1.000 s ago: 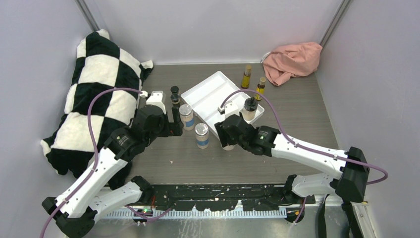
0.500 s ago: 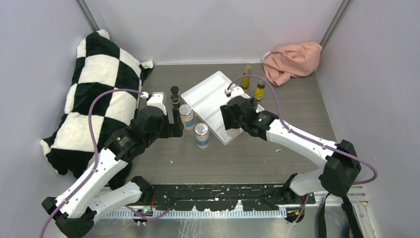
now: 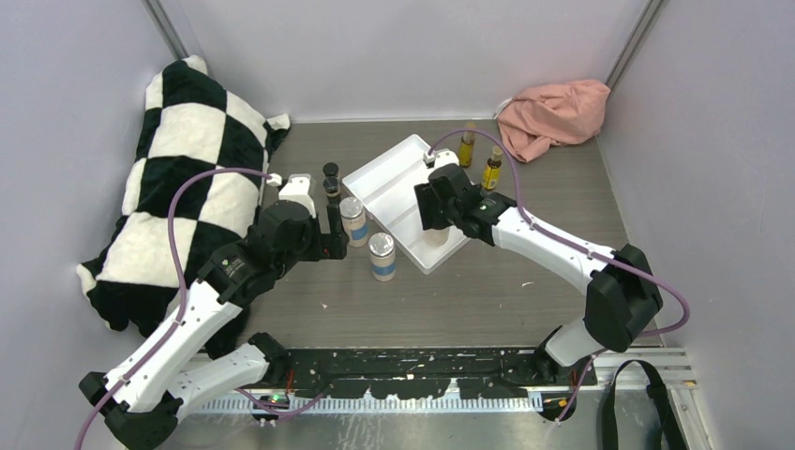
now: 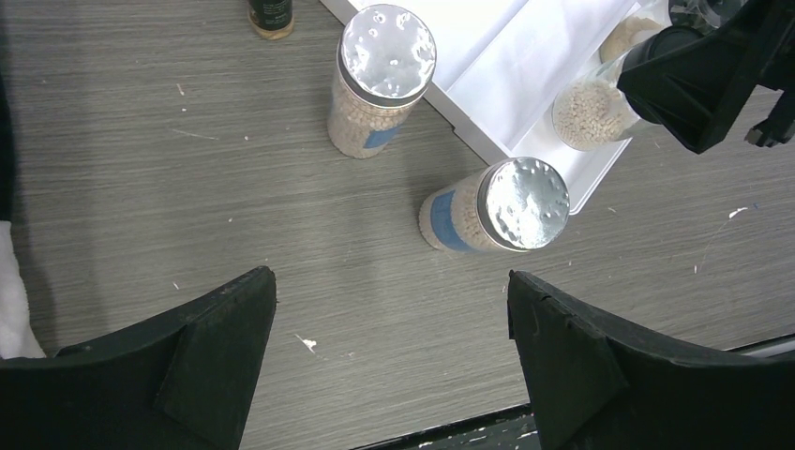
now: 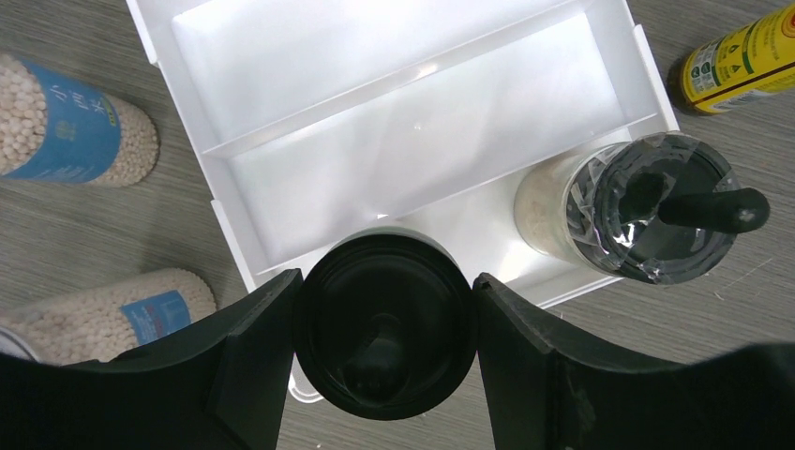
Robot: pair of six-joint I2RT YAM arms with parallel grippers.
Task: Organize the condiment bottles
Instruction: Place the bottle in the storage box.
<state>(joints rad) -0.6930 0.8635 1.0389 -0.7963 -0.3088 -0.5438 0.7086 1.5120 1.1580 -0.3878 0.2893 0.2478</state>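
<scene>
The right gripper lowers the tan jar onto the open bottom of the tray's end section next and releases it, since the second tan jar leaves the tray's near corner free.
My right gripper (image 3: pixel 434 212) is shut on a tan black-capped jar (image 5: pixel 384 323), at the near corner of the white tray (image 3: pixel 398 173). The second tan jar (image 5: pixel 637 211) stands in the same end compartment (image 5: pixel 487 234). Two silver-lidded blue-labelled jars (image 3: pixel 352 220) (image 3: pixel 382 256) stand on the table left of the tray. My left gripper (image 3: pixel 328 232) is open and empty beside them; its wrist view shows both (image 4: pixel 384 75) (image 4: pixel 506 206). Two tiny dark bottles (image 3: pixel 330 178) stand behind. Two slim amber bottles (image 3: pixel 466 145) (image 3: pixel 491 169) stand right of the tray.
A black-and-white checked cushion (image 3: pixel 178 178) fills the left side. A pink cloth (image 3: pixel 553 112) lies in the far right corner. The tray's other two compartments (image 5: pixel 375 66) hold nothing. Grey walls close in the table on three sides.
My right gripper has carried the tan jar from the table in front of the tray, away from me, to the tray's near corner. The left arm has not moved.
</scene>
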